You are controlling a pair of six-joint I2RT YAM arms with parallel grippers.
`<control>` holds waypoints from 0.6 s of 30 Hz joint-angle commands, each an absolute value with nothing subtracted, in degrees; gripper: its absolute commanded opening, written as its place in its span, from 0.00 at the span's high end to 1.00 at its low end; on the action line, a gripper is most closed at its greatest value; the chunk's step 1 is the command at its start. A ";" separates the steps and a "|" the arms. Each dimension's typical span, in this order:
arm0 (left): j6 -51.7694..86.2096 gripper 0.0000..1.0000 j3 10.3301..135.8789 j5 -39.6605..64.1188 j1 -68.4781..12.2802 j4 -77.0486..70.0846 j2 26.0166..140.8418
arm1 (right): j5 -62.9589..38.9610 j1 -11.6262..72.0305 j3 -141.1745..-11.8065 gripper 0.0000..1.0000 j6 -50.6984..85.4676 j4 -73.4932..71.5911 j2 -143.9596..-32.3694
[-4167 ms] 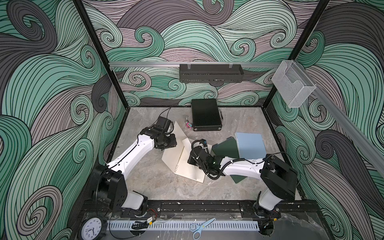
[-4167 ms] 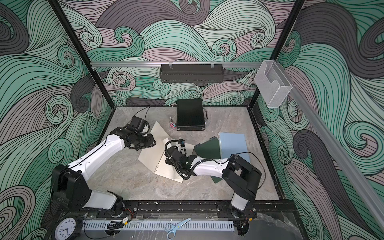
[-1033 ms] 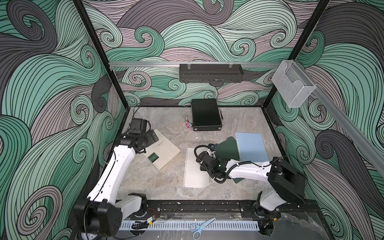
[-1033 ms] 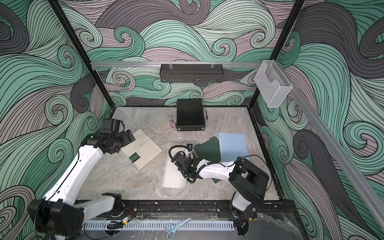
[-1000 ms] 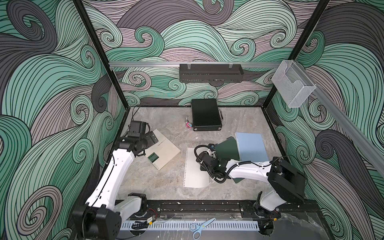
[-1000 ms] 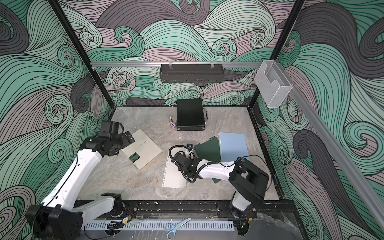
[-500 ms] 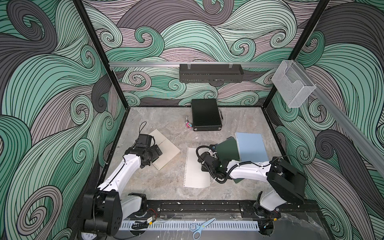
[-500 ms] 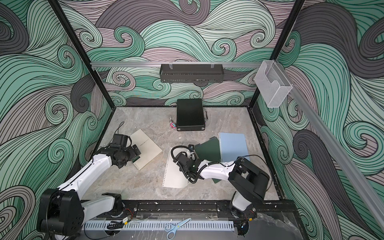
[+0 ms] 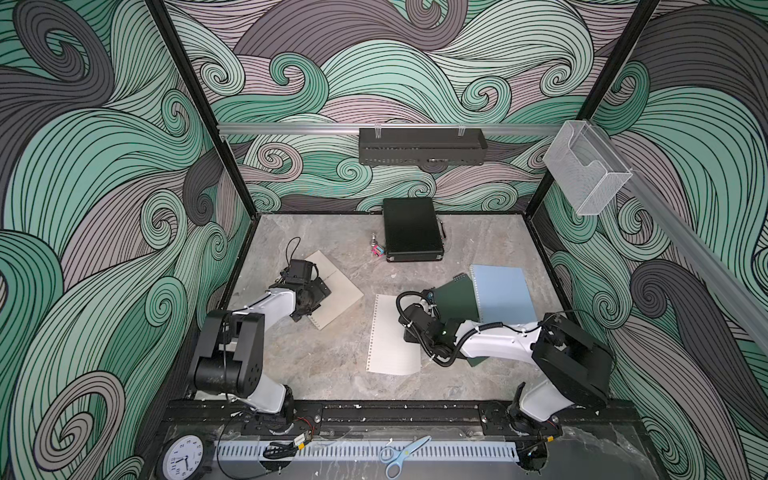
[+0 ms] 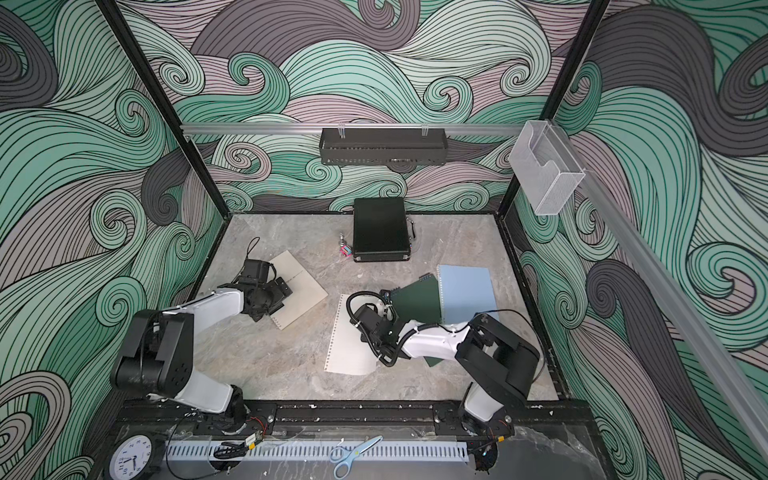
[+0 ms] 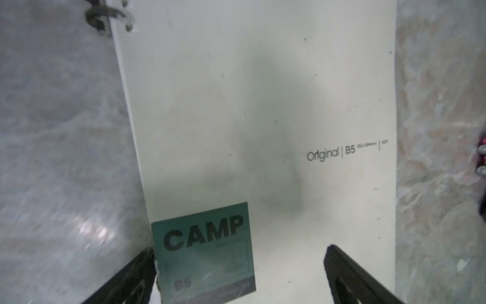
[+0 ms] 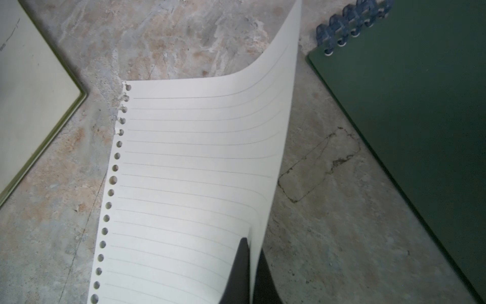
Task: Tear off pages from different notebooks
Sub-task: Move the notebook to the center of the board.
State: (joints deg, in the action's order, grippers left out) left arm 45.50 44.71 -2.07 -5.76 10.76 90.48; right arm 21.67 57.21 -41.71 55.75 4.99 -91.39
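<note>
The right gripper slides the page onto the bare tabletop before the beige notebook (image 9: 336, 291), beyond the punched holes from the gripper, and releases the page's edge there next.
A loose lined page (image 9: 390, 336) (image 10: 351, 336) with punched holes lies mid-table. My right gripper (image 12: 252, 252) is shut on its long edge, which curls up off the table (image 12: 189, 171). In both top views that gripper (image 9: 409, 328) sits at the page's right side. The beige notebook (image 9: 336, 291) (image 10: 299, 297) with its green CAMP label (image 11: 205, 252) lies closed at the left. My left gripper (image 11: 239, 263) (image 9: 316, 291) hangs open over its label end, with nothing between the fingers. The dark green notebook (image 9: 455, 297) (image 12: 420, 105) overlaps the light blue notebook (image 9: 503, 293) at the right.
A black hard case (image 9: 411, 235) stands at the back with a small pink object (image 9: 377, 250) beside it. A black shelf (image 9: 422, 145) and a clear wire basket (image 9: 586, 174) hang on the walls. Scissors (image 9: 401, 455) and a clock (image 9: 183, 457) lie on the front rail.
Since the oldest frames the page has stayed off the beige notebook, which now lies slightly further back. Over the last second my left gripper came down over the notebook. The right gripper kept its hold.
</note>
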 commanded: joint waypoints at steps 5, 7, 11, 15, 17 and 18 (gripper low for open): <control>44.39 0.01 53.44 4.39 -3.99 8.28 105.49 | 21.52 54.96 -39.90 1.00 58.67 3.55 -89.84; 43.87 0.01 56.64 5.66 -2.98 8.07 107.71 | 20.21 54.24 -40.32 1.00 58.70 2.84 -90.75; 42.60 0.02 62.08 7.69 -1.94 8.72 110.17 | 18.34 53.54 -42.12 1.00 58.90 2.83 -92.86; 40.94 0.01 65.02 8.73 -1.85 10.19 109.25 | 15.10 53.28 -42.96 1.00 59.40 0.67 -95.08; 40.28 0.01 65.07 8.24 -1.85 11.88 107.12 | 13.40 53.26 -43.46 1.00 59.52 -0.10 -96.11; 40.01 0.02 64.62 7.87 -1.85 12.85 105.65 | 12.47 53.29 -43.42 1.00 59.57 -0.99 -96.47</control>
